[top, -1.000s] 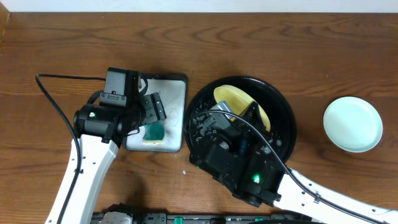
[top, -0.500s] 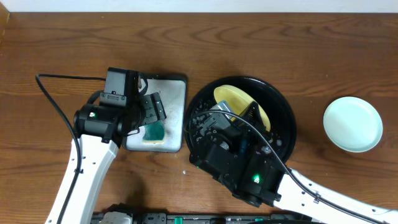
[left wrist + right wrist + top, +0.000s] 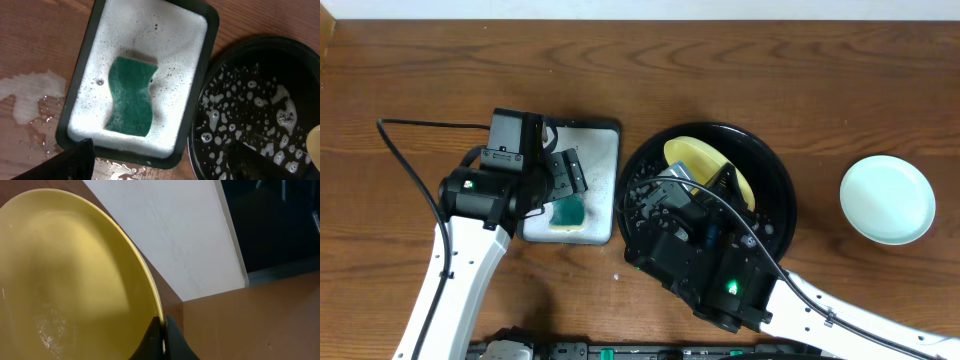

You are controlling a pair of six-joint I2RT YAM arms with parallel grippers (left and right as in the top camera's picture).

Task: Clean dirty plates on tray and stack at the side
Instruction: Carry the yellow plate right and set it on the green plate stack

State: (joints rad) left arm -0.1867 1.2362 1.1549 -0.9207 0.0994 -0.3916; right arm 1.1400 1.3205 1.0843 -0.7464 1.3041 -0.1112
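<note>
I will swing my right gripper over the pale mint plate (image 3: 887, 199), level the yellow plate (image 3: 703, 162), lower it and let it go, since the mint plate lies flat to my right gripper's right in the overhead view.
The yellow plate (image 3: 703, 162) stands tilted on edge over the black tray (image 3: 775, 175), and my right gripper (image 3: 163, 323) is shut on its rim. In the right wrist view the yellow plate (image 3: 65, 275) fills the left side, wet, with faint streaks low down. A pale mint plate (image 3: 887, 199) lies on the table at the far right. Hovering over the grey sponge tray (image 3: 210, 35), my left gripper (image 3: 161, 165) is open and holds nothing. A green sponge (image 3: 131, 97) lies in white foam in that tray.
Foam specks dot the black tray's floor (image 3: 250, 100). Water is pooled on the wood (image 3: 30, 100) left of the sponge tray. My right arm (image 3: 705, 265) covers the front half of the black tray. A black cable (image 3: 405, 150) runs along the left.
</note>
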